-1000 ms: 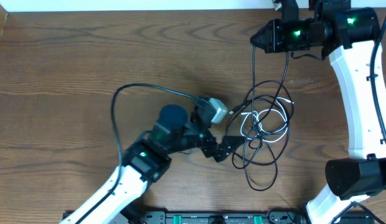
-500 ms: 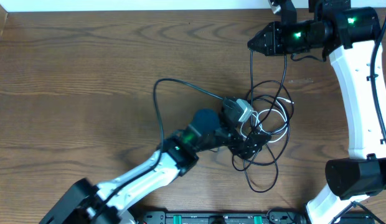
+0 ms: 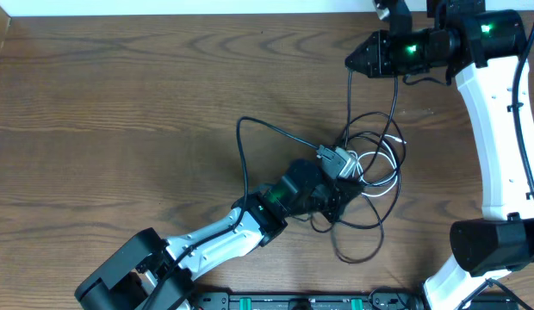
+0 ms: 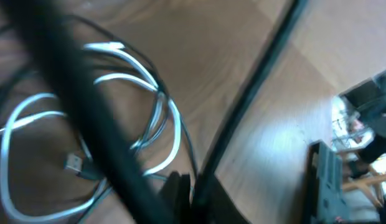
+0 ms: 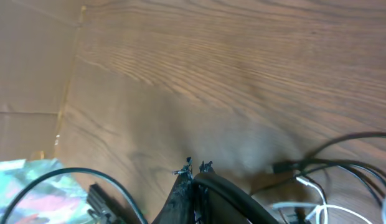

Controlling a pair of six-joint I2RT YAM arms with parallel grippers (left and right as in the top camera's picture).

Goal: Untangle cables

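Next, my right gripper will shift to the right in the overhead view over wood past the tangle (image 3: 374, 91) and release the black cable, since my left gripper holds cable.
The cables lie in a loose tangle right of the table's middle: black loops (image 3: 381, 226) with a white cable (image 3: 353, 159) coiled among them. My left gripper (image 3: 338, 202) sits low in the pile's left side. In the blurred left wrist view its jaws (image 4: 188, 186) are shut, and a black cable (image 4: 249, 93) runs up from between them. White loops (image 4: 174, 124) and a small plug (image 4: 73, 163) lie just beyond. My right gripper (image 3: 351, 58) hovers at the back, shut on a black cable (image 3: 350, 103) that hangs down into the tangle. In the right wrist view its jaws (image 5: 196, 168) are pressed together.
The left arm's own black wire (image 3: 250, 129) arcs over the table left of the pile. The right arm's white link (image 3: 495, 138) stands along the right edge. A black rail (image 3: 301, 301) runs along the front edge. Bare wood (image 3: 121, 103) covers the left half.
My left arm has swept right, from beside the tangle into it, and its jaws have gone from open to shut. The right gripper has stayed at the back, holding its cable.
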